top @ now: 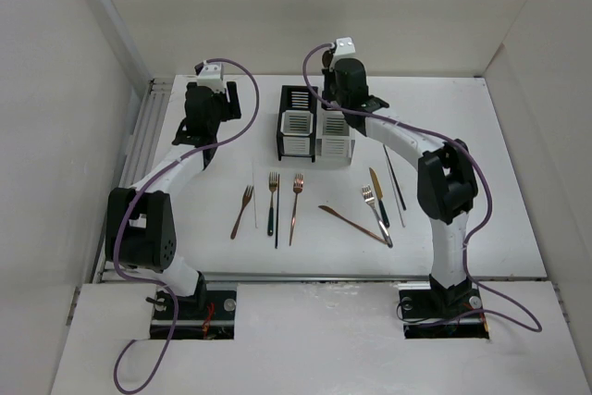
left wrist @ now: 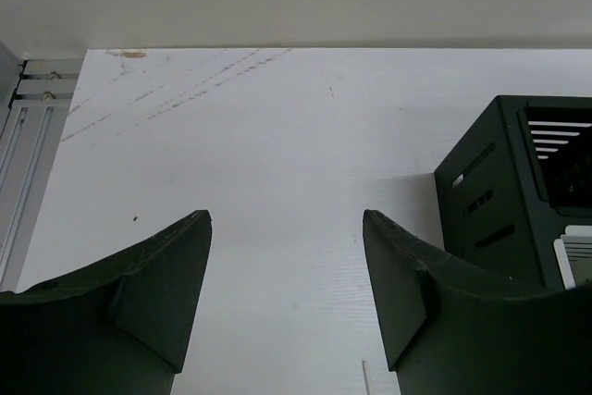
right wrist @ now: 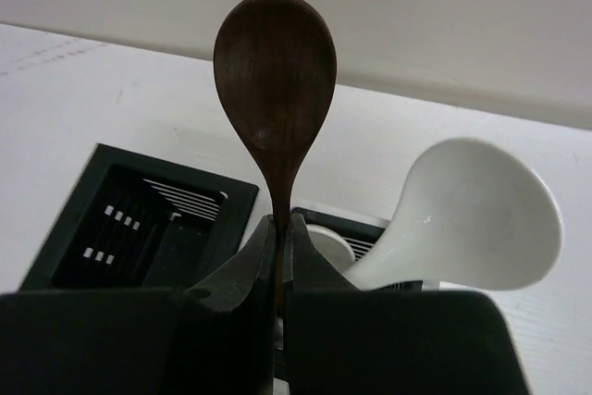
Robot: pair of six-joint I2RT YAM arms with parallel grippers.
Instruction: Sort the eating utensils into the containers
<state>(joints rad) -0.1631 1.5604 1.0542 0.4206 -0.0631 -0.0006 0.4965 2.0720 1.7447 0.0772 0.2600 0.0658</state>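
My left gripper swings back toward the base and down next. It turns its open fingers across the brown fork's upper handle, because that lies slanted on the tabletop.
My right gripper hovers over the containers, shut on the neck of a brown wooden spoon that points bowl up; its jaws are pressed on the handle. Below it a white spoon stands in the white holder. The black holder is to its left and also shows in the right wrist view. My left gripper is open and empty over bare table left of the black holder. Copper forks, a silver fork, knives and chopsticks lie on the table.
A dark-handled fork, copper knife, dark-handled knife and black chopstick lie in front of the holders. A white chopstick tip shows between my left fingers. A metal rail runs along the table's left edge; white walls enclose the table.
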